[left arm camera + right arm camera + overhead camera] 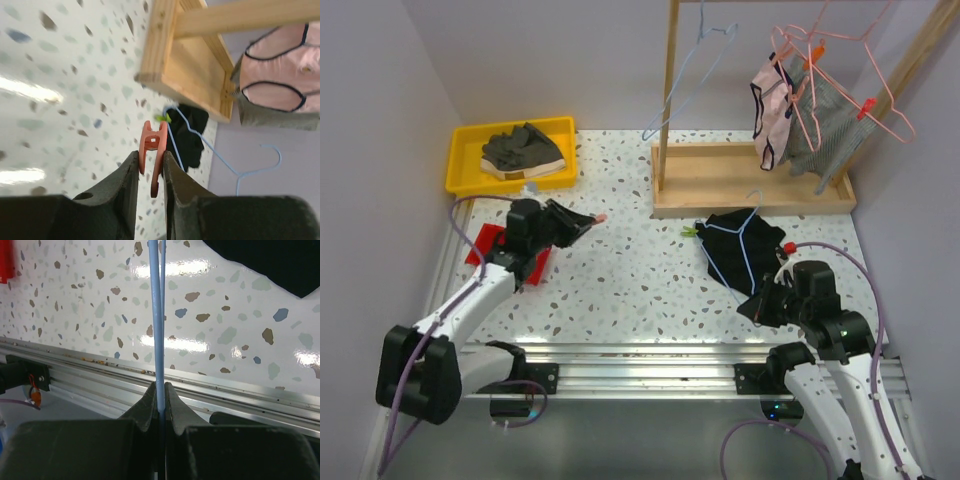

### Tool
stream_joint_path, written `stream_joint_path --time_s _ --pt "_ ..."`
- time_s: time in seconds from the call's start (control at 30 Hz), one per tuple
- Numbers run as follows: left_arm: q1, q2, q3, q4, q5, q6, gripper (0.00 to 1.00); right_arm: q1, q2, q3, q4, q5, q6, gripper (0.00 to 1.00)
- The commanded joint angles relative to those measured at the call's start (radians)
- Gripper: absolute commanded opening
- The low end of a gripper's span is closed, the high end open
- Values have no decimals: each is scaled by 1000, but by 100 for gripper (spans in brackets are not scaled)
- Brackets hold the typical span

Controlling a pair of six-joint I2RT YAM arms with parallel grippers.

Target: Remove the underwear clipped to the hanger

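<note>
The red tray lies below my left gripper, to its left in the top view, so it will next draw back over the tray, tip down and release the empty clip.
On the table lies a blue hanger (745,250) with black underwear (735,232) on it, and a green clip (688,232) sits at its left end. My right gripper (760,305) is shut on the hanger's thin blue wire (157,315), low near the table's front rail. The black underwear (270,260) shows at the top right of the right wrist view. My left gripper (582,222) hovers left of the middle, shut on a salmon plastic clip (152,147) that sticks out past its fingertips (131,165). The clip (600,217) holds no cloth.
A wooden rack (750,180) stands at the back right. It carries an empty blue hanger (695,70) and two pink hangers (840,60) with pink underwear (772,110) and grey underwear (825,125). A yellow bin (460,165) holds dark garments. A red tray (485,245) lies under the left arm.
</note>
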Motion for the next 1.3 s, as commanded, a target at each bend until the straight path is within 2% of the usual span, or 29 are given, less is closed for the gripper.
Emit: stream_joint_path --time_s 0.0,0.13,0.43,0.57,0.8,0.97,1.03,1.13,1.17,1.23,1.27 --pt "165 -58 -14 -205 -2 175 0 -4 6 9 39 -12 -14 0" --pt "371 -45 9 -274 40 270 0 -2 24 21 36 -13 -26 0" --pt "566 -61 72 -429 -71 378 0 -2 32 30 24 -16 -35 0" --pt "607 -41 46 -444 -63 395 0 -2 44 38 30 -15 -40 0" --pt "614 -117 55 -459 -22 392 0 -4 51 35 28 -16 -43 0" --pt "618 -95 62 -514 -72 410 0 -2 52 36 28 -21 -48 0" --pt "623 -93 55 -540 -92 413 9 -2 51 40 30 -21 -48 0" --pt "630 -108 49 -556 -131 405 15 -2 43 43 25 -21 -48 0" --pt "632 -111 47 -556 -132 405 36 -2 43 43 22 -21 -49 0" --pt "634 -116 52 -557 -120 396 58 -2 38 37 21 -25 -48 0" --pt "634 -119 52 -547 -88 393 74 -2 37 35 22 -28 -49 0"
